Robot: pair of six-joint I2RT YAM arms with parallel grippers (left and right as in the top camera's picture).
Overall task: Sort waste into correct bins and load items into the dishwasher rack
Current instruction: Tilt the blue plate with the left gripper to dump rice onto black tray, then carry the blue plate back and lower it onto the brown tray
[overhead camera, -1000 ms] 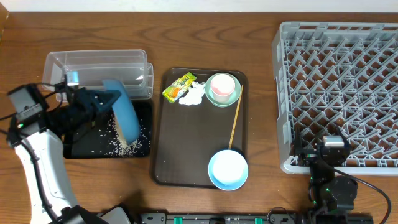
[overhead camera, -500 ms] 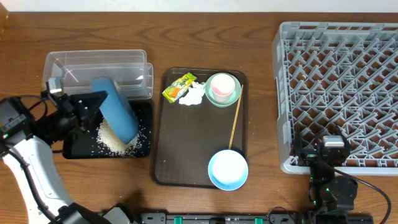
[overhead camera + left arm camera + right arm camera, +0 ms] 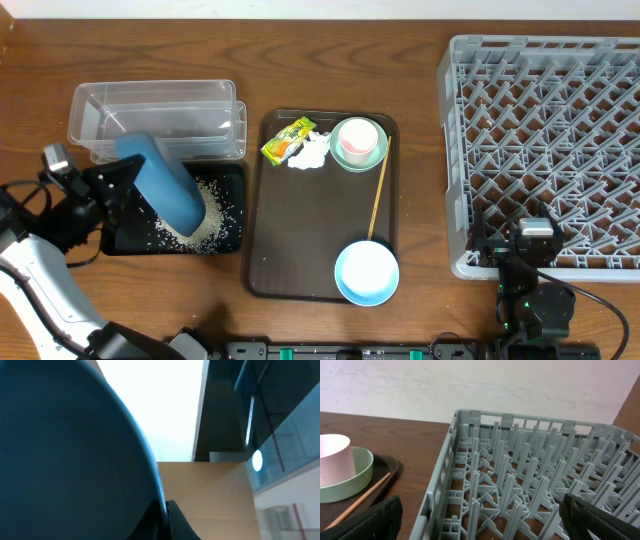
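The bowl swings over the brown tray (image 3: 300,220) in my left gripper next, turns upright and lowers onto the bare middle for release, since that spot lies clear.
My left gripper (image 3: 118,180) is shut on the rim of the large dark-blue bowl (image 3: 162,184), held tipped upside down over the black tray (image 3: 233,240). White rice grains (image 3: 195,222) lie heaped in that tray. The bowl fills the left part of the left wrist view (image 3: 65,450). The clear tub (image 3: 160,108) stands behind the tray. The snack wrapper (image 3: 285,138), white tissue (image 3: 312,152), pink cup (image 3: 357,138) in the mint-green bowl (image 3: 360,158), wooden stick (image 3: 378,198) and light-blue bowl (image 3: 366,272) lie on the brown tray (image 3: 300,220). My right gripper (image 3: 538,244) is open by the grey rack (image 3: 545,140).
The right wrist view shows the rack's near wall (image 3: 445,485), the mint-green bowl (image 3: 355,472) with the pink cup (image 3: 335,457) and the stick's end (image 3: 360,500). Bare wooden table (image 3: 420,200) lies between the brown tray and the rack.
My left arm has drawn back to the left and the dark-blue bowl has tipped further over. More rice now lies in the black tray. The right arm has not moved.
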